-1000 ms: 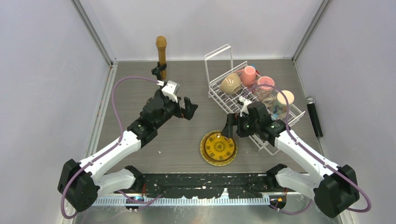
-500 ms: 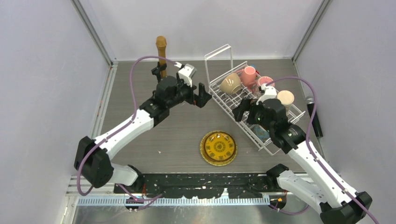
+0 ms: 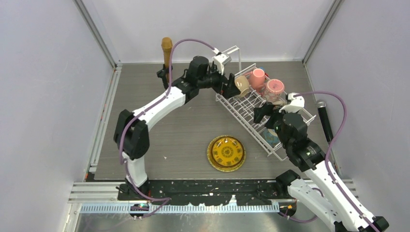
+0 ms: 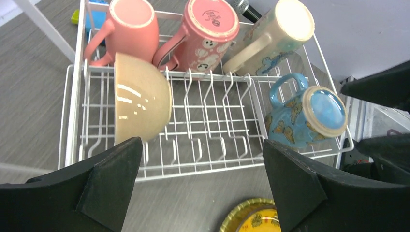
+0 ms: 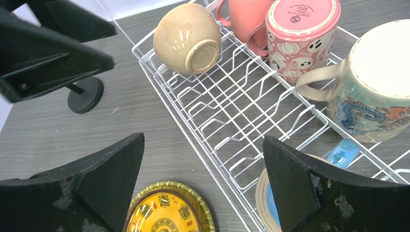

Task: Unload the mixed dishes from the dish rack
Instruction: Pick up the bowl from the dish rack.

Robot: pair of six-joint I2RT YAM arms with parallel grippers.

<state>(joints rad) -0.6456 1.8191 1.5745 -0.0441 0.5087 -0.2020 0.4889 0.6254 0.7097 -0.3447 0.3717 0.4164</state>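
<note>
My left gripper lowers and shifts across onto the beige bowl's rim next, as the bowl sits below it and to its right in the top view.
The white dish rack (image 3: 244, 108) stands at the back right. It holds a beige bowl (image 3: 242, 85), a pink mug (image 3: 257, 77) and a pink patterned mug (image 3: 274, 89). A cream mug (image 4: 275, 31) and a blue mug (image 4: 309, 113) show in the left wrist view. A yellow patterned plate (image 3: 226, 153) lies flat on the table. My left gripper (image 3: 229, 85) is open and empty, just left of the bowl (image 4: 140, 99). My right gripper (image 3: 263, 114) is open and empty above the rack's near half (image 5: 232, 111).
A brown microphone (image 3: 167, 52) on a black stand stands at the back, left of the rack, its round base (image 5: 84, 95) near my left arm. A black microphone (image 3: 325, 118) lies right of the rack. Walls enclose the table on three sides.
My left arm has swung from the middle of the table up to the rack's far end beside the bowl. My right gripper has moved right, over the rack. Both stayed open.
</note>
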